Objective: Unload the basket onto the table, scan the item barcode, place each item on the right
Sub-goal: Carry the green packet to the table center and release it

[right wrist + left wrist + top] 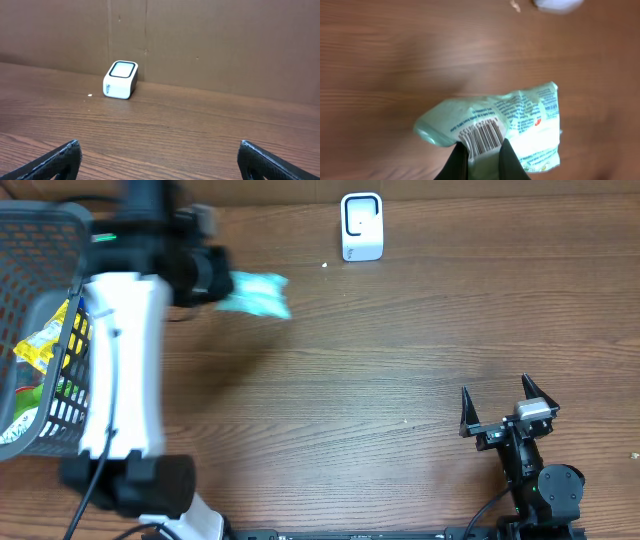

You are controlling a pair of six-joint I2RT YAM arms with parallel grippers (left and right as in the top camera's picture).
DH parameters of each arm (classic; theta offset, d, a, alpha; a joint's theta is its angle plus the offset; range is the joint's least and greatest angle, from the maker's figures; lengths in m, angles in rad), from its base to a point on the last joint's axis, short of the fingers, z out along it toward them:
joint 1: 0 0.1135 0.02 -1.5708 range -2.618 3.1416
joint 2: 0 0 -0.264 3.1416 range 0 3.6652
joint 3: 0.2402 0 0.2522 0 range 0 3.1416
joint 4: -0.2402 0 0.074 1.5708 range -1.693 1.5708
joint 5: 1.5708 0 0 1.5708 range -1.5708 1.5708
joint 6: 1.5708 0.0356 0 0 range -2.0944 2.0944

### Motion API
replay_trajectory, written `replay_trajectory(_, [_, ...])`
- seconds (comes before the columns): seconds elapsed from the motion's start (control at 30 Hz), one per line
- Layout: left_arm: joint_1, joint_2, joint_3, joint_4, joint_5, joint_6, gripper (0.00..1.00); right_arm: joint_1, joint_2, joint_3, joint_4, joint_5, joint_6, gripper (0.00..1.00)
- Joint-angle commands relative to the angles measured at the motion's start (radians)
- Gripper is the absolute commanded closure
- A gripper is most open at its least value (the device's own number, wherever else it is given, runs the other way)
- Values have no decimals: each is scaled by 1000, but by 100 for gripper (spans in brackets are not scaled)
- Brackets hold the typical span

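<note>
Bare tabletop short of the scanner lies below my left gripper, to its right in the overhead view, so I will swing right there, lower and release the packet.
A pale green packet hangs above the table at the back left, pinched by my left gripper. In the left wrist view the packet shows its barcode facing the camera, right at the black fingers of the left gripper, which is shut on the packet's edge. A white scanner stands at the back middle, to the right of the packet, and appears as a white scanner in the right wrist view. My right gripper rests open near the front right, nothing between its fingers.
A grey wire basket with yellow and green packs stands at the left edge. A small white crumb lies left of the scanner. A brown wall backs the table.
</note>
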Motion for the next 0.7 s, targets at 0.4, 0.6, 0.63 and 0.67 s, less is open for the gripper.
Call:
replay_trajectory(0.4, [-301, 360, -142, 318, 32, 10, 88, 5, -12, -11, 5, -5, 3, 0])
replay_trajectory(0.6, [-296, 352, -113, 273, 7, 7, 32, 5, -12, -11, 5, -5, 3, 0])
replay_trajectory(0.63, [-292, 343, -90, 254, -2, 3, 32, 5, -12, -11, 5, -5, 3, 0])
replay_trajectory(0.67, [-286, 330, -59, 227, -9, 3, 31, 5, -12, -11, 5, -5, 3, 0])
